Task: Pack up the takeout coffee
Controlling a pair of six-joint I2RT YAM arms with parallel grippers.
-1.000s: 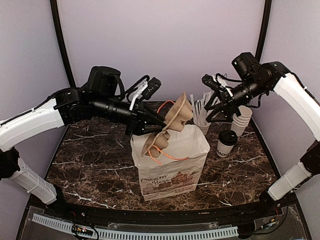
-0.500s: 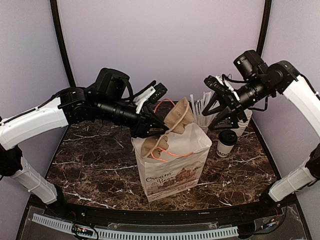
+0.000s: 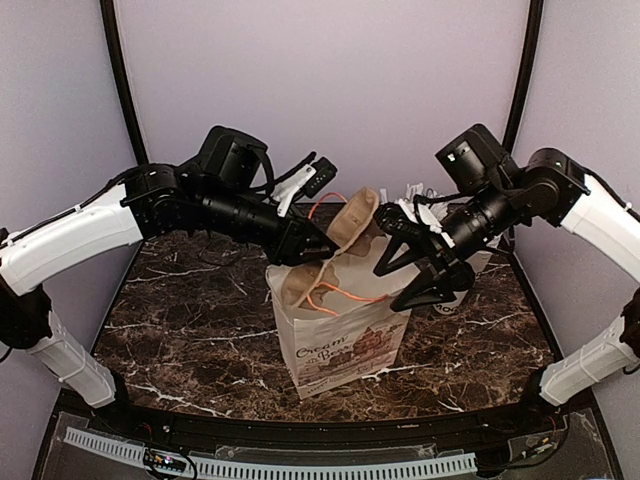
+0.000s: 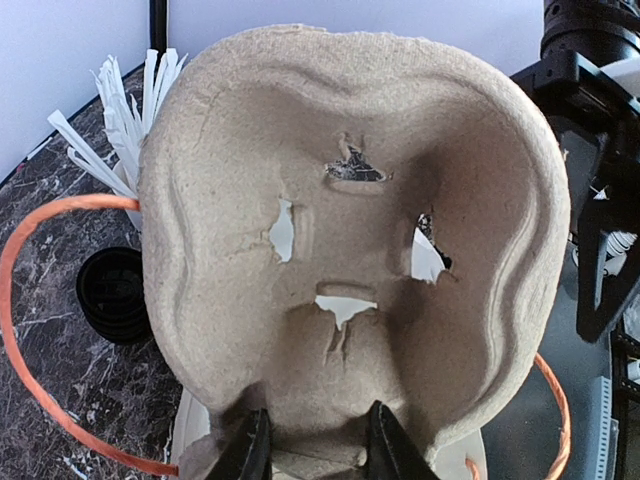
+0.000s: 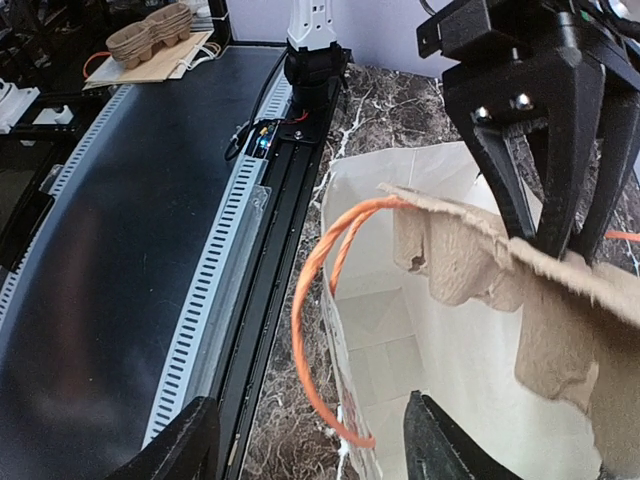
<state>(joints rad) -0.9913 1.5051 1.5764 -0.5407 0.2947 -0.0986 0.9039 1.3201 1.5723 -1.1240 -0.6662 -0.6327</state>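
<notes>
Next, my left gripper levels the tilted carrier and moves down into the open white paper bag to release it, since the bag's opening lies below the gripper.
The takeout coffee shows in the left wrist view only as its black lid (image 4: 112, 295), standing on the marble past the bag. In the top view my right gripper hides it. My left gripper (image 3: 310, 245) is shut on a brown pulp cup carrier (image 3: 347, 225) and holds it tilted over the open white paper bag (image 3: 340, 340). Its fingers (image 4: 250, 450) pinch the carrier's edge (image 4: 350, 200). My right gripper (image 3: 400, 280) is open and empty at the bag's right rim. In the right wrist view its jaws straddle the bag's rim (image 5: 345, 330) and an orange handle (image 5: 315, 300).
A white cup of white sticks (image 4: 125, 100) stands behind the bag near the coffee. The bag's second orange handle (image 3: 322, 207) loops up behind the carrier. The black rail (image 3: 300, 430) runs along the table's near edge.
My right gripper has swung to the front and left from beside the cups to the bag's right rim, covering the coffee. My left gripper has shifted the carrier slightly lower over the bag.
</notes>
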